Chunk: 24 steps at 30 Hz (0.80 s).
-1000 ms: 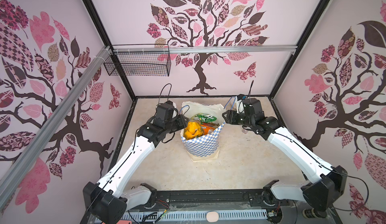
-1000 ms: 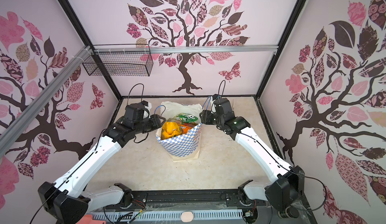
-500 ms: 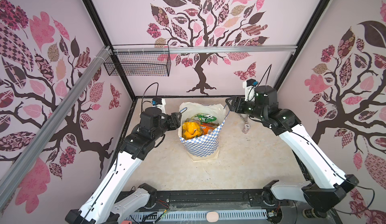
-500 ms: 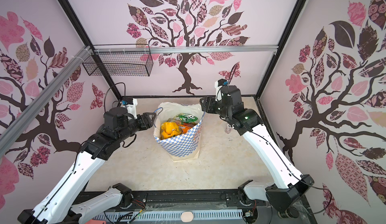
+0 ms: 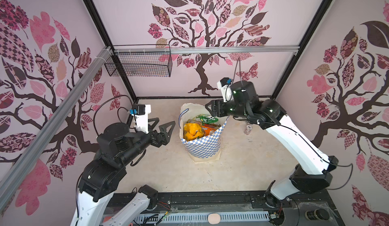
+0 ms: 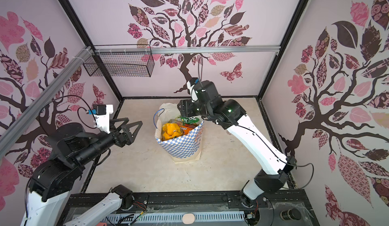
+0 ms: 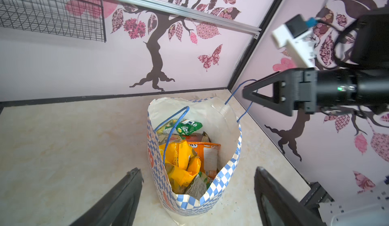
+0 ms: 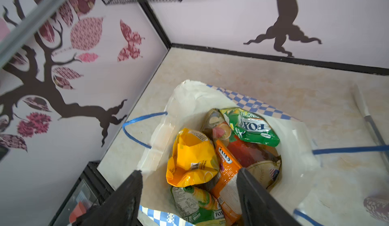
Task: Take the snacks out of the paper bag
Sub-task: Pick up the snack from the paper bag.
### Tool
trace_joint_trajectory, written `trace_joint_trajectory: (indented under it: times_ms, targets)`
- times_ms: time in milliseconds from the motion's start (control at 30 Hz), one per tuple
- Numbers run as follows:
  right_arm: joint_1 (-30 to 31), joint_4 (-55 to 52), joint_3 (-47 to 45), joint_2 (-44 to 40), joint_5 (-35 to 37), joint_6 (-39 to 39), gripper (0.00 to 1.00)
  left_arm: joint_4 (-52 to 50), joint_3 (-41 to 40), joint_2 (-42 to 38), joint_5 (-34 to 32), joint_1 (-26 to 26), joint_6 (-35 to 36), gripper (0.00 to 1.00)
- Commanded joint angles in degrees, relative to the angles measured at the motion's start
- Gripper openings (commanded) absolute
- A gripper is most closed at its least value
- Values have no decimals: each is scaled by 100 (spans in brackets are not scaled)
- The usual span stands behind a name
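The yellow packet's crumpled top is uncovered below the right gripper and toward the left gripper, so the robot's right gripper will go across and down onto it next.
The paper bag stands upright mid-floor, mouth open, blue cord handles hanging loose. Inside lie the snacks: a yellow packet, a green packet and an orange packet, with others under them. My left gripper hovers left of the bag, apart from it, open and empty. My right gripper hangs over the bag's far right rim, open, with nothing between its fingers.
A black wire basket hangs on the back wall's rail at left. A thin metal tool lies on the floor right of the bag. Patterned walls close in the floor on three sides.
Both grippers have left the bag's rim. The left arm has drawn back to the left and opened wider. The right arm has risen above the bag's far right side.
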Motion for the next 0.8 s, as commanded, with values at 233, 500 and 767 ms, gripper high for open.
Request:
trace_joint_trajectory:
  times_ms: [233,500,767]
  targets:
    - [428,-244,-104,1075,23,-135,73,-872,-317,-282,1013,-17,1124,94]
    - [492,440,-678,1450,373,35,75,-882,-484,-205,487,-52,1211,96]
    - [513,782,-720,1851,143,190,73,-853,-493,-68,339,-61,1028,97]
